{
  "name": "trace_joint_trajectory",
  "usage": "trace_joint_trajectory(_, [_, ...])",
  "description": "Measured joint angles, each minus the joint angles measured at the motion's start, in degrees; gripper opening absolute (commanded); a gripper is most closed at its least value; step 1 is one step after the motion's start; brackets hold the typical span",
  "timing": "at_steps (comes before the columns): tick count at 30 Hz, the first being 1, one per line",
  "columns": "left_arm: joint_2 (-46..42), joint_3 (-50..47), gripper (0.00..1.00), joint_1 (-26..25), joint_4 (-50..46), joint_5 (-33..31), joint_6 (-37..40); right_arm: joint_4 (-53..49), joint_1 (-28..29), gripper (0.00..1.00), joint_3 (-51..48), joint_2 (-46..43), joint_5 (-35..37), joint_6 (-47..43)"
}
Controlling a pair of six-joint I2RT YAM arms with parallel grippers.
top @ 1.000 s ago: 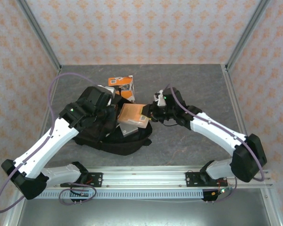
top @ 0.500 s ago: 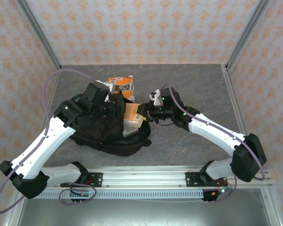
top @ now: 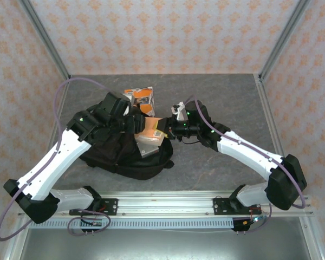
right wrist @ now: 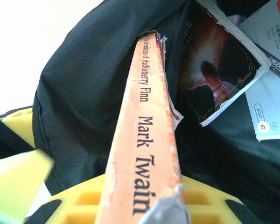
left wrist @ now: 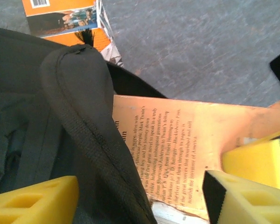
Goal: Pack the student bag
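Observation:
I will push my right gripper in and down next to the dark book and then let go of the paperback, because only the paperback's far end is inside the bag.
The student bag lies black and soft in the middle of the table, its opening facing right. My right gripper is shut on an orange Mark Twain paperback, whose far end sits inside the bag's mouth. In the right wrist view the book's spine runs up from my right gripper into the dark bag interior. My left gripper stands open astride the bag's raised rim, with the book's back cover just beyond it.
Inside the bag lie a dark book with red art and a pale grey booklet. Another orange book lies on the table behind the bag. Bare grey table stretches to the right and back.
My right gripper has pushed the orange book leftward, deeper into the bag's mouth. My left gripper has shifted right and up along the bag's rim.

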Motion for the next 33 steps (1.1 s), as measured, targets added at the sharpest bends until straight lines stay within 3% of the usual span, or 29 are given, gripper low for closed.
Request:
trace_joint_trajectory(3, [0.7,-0.9,0.25,0.0,-0.1,-0.7,0.2,0.0,0.0,0.00,0.0,-0.1,0.0,0.0])
trace_joint_trajectory(7, [1.0,-1.0,0.02,0.0,-0.4,-1.8,1.5,-0.2,0.0,0.00,0.0,-0.5,0.2,-0.3])
trace_joint_trajectory(8, [1.1,-1.0,0.00,0.0,-0.5,-2.1,2.1,-0.7,0.0,0.00,0.0,-0.9,0.4,-0.7])
trace_joint_trajectory(17, [-1.8,-1.0,0.00,1.6,-1.2,-2.9,5.9,-0.3,0.0,0.00,-4.8,-3.5,3.7,-2.6])
trace_joint_trajectory(24, [-3.1,-0.9,0.00,2.0,-2.3,-4.5,7.0,2.7,1.3,0.00,-8.7,0.8,5.6,0.1])
trace_joint_trajectory(33, [-3.1,-0.9,0.00,2.0,-2.4,-4.5,7.0,8.1,3.3,0.00,-6.7,4.9,6.8,2.9])
